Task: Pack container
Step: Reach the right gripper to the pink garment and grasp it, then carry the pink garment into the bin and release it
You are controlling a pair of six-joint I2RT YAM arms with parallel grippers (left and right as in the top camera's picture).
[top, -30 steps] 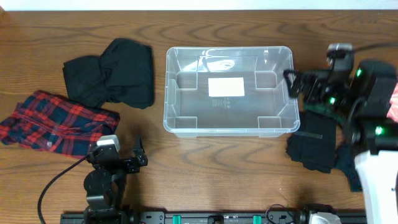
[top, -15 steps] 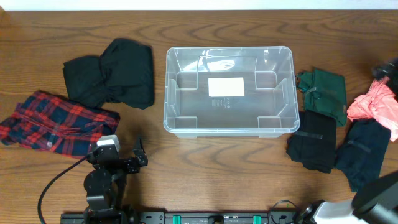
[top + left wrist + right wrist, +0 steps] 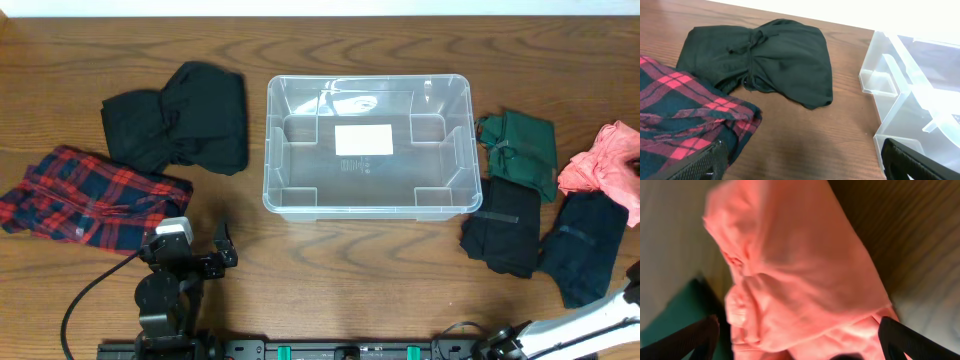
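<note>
My right gripper is above the pink garment, and its folded cloth [image 3: 619, 172] [image 3: 807, 312] is still below the wide-open fingers. Next I should lower my right gripper onto the garment and close.
The clear plastic container [image 3: 270, 150] stands mid-table with only its white label [image 3: 363, 139] on the bottom; its corner shows in the left wrist view [image 3: 900, 95]. My left gripper [image 3: 222, 250] is open and empty, raised over bare wood [image 3: 800, 165], front left of the container, beside a red plaid garment [image 3: 85, 195] [image 3: 675, 115]. My right gripper [image 3: 800, 342] is open, its fingers wide apart over a pink garment [image 3: 800, 270] [image 3: 598, 170] at the far right. In the overhead view the right gripper is out of view at the right edge.
A black garment [image 3: 185, 125] [image 3: 770, 60] lies left of the container. To its right lie a green garment [image 3: 522, 150], a folded black one [image 3: 500, 238] and a navy one [image 3: 585, 248]. A white part of the right arm [image 3: 590, 325] crosses the bottom right corner.
My right arm has swung away from the container's right side to the far right edge, uncovering the green, pink and navy garments. The left arm has not moved.
</note>
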